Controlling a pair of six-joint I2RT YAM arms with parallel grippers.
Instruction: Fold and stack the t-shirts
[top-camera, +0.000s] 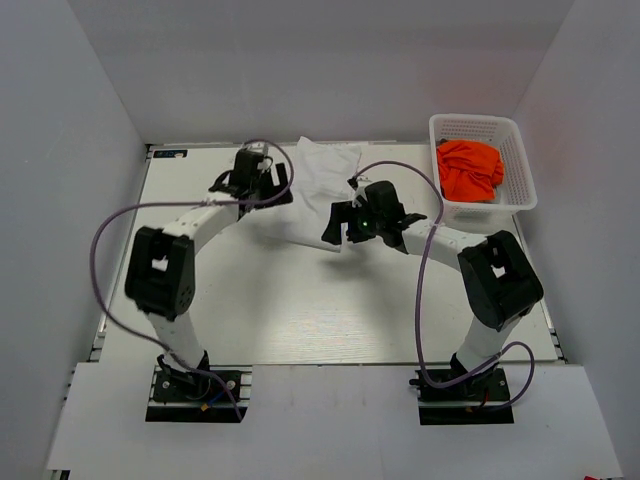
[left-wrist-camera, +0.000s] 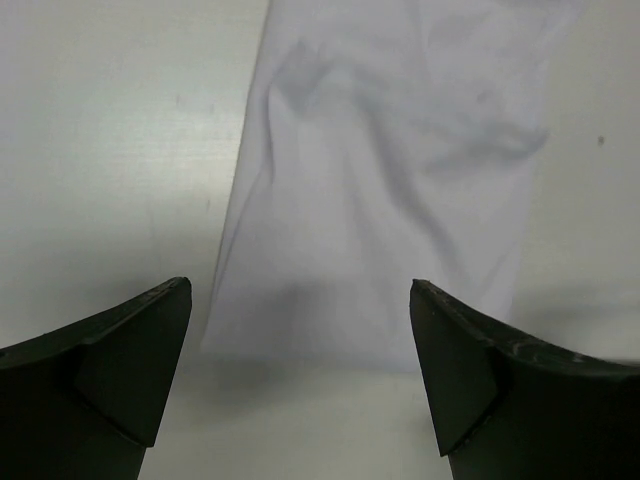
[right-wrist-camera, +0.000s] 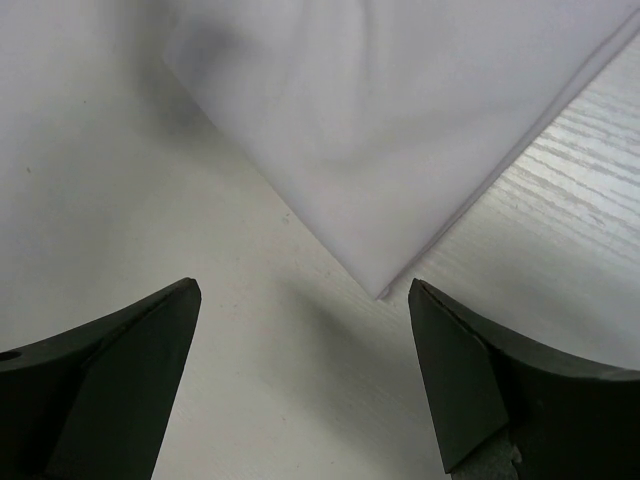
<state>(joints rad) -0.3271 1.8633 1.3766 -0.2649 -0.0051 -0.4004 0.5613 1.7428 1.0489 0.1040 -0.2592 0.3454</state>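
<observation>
The folded white t-shirt's near corner (top-camera: 288, 239) (left-wrist-camera: 212, 345) opposite my right gripper is below my left gripper and nearer my base, so I will move my left gripper down and back onto that corner next.
The white t-shirt (top-camera: 322, 180) lies as a long folded strip on the table, reaching from the back edge toward the middle. The orange t-shirt (top-camera: 468, 168) is bunched inside the white mesh basket (top-camera: 478, 122). My left gripper (top-camera: 272, 186) hovers open at the strip's left side. In the left wrist view the white t-shirt (left-wrist-camera: 380, 180) has its end edge just ahead of the open gripper (left-wrist-camera: 300, 370). My right gripper (top-camera: 345, 225) stands open at the strip's near end. In the right wrist view a folded corner of the white t-shirt (right-wrist-camera: 400, 120) points between the spread jaws of the gripper (right-wrist-camera: 305, 380), which holds nothing.
The basket stands at the back right corner of the table (top-camera: 300, 300). White walls close in the table on the left, back and right. Purple cables loop off both arms.
</observation>
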